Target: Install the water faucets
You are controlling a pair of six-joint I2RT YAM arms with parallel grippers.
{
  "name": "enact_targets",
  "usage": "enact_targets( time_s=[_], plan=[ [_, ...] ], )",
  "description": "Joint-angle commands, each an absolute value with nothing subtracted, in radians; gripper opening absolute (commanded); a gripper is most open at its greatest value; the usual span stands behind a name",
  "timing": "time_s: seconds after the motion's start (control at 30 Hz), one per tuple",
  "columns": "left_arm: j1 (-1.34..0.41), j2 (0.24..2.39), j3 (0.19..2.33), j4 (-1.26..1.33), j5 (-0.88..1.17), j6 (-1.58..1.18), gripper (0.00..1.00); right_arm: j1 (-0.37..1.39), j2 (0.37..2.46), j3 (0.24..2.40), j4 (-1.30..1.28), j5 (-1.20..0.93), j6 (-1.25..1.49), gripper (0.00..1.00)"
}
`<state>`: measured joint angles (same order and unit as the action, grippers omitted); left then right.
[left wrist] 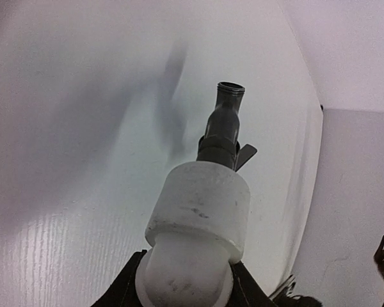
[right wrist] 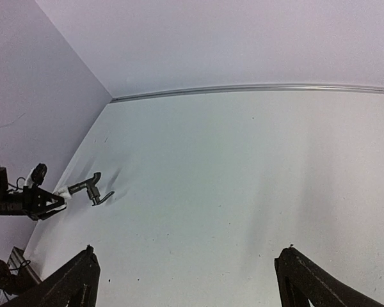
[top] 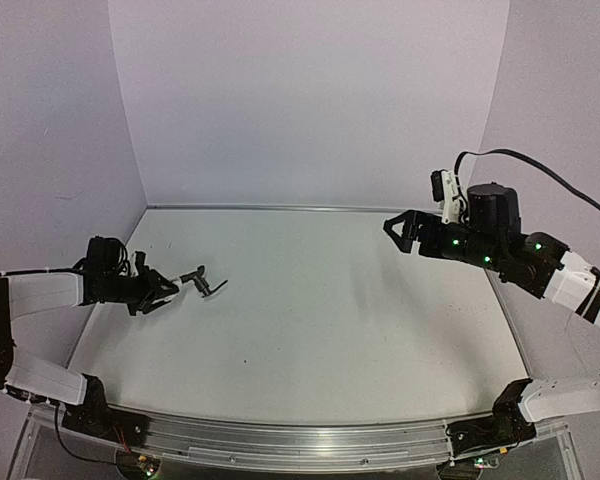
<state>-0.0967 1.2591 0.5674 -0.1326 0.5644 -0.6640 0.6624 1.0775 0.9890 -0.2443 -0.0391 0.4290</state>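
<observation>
I will next move the fitting (left wrist: pixel 198 204) back and down with my left gripper to the clear tabletop below and slightly back of it. I will release it there, with the faucet already inside.
The water faucet (top: pixel 202 281), a small dark grey tap with a thin lever, sticks out of a white stubby pipe fitting (left wrist: pixel 198 204) at the left of the table. My left gripper (top: pixel 165 290) is shut on that fitting and holds it just above the surface. In the left wrist view the faucet (left wrist: pixel 223 125) points away from the camera, its open end uppermost in the frame. My right gripper (top: pixel 400 232) hangs open and empty above the right side, far from the faucet. The right wrist view shows its fingertips (right wrist: pixel 84 259) spread wide and the faucet (right wrist: pixel 93 188) far off to the left.
The white table (top: pixel 320 320) is bounded by pale walls at the back and both sides. A metal rail (top: pixel 300 440) runs along the near edge between the two arm bases.
</observation>
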Motion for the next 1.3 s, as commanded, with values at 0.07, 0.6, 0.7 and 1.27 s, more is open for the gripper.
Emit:
enact_targets(
  time_s=[0.07, 0.6, 0.7, 1.27],
  plan=[
    [-0.004, 1.256, 0.477, 0.073, 0.573, -0.986, 0.07, 0.667, 0.994, 0.953, -0.263, 0.095, 0.507, 0.98],
    [0.04, 1.0, 0.354, -0.09, 0.404, -1.305, 0.87, 0.667, 0.914, 0.985, -0.298, 0.195, 0.587, 0.98],
    [0.04, 0.907, 0.404, -0.255, 0.326, -1.252, 0.91, 0.667, 0.902, 1.031, -0.375, 0.267, 0.574, 0.98],
    [0.04, 0.885, 0.919, -0.321, 0.205, -0.465, 0.96, 0.667, 0.928, 1.132, -0.521, 0.414, 0.34, 0.98]
  ],
)
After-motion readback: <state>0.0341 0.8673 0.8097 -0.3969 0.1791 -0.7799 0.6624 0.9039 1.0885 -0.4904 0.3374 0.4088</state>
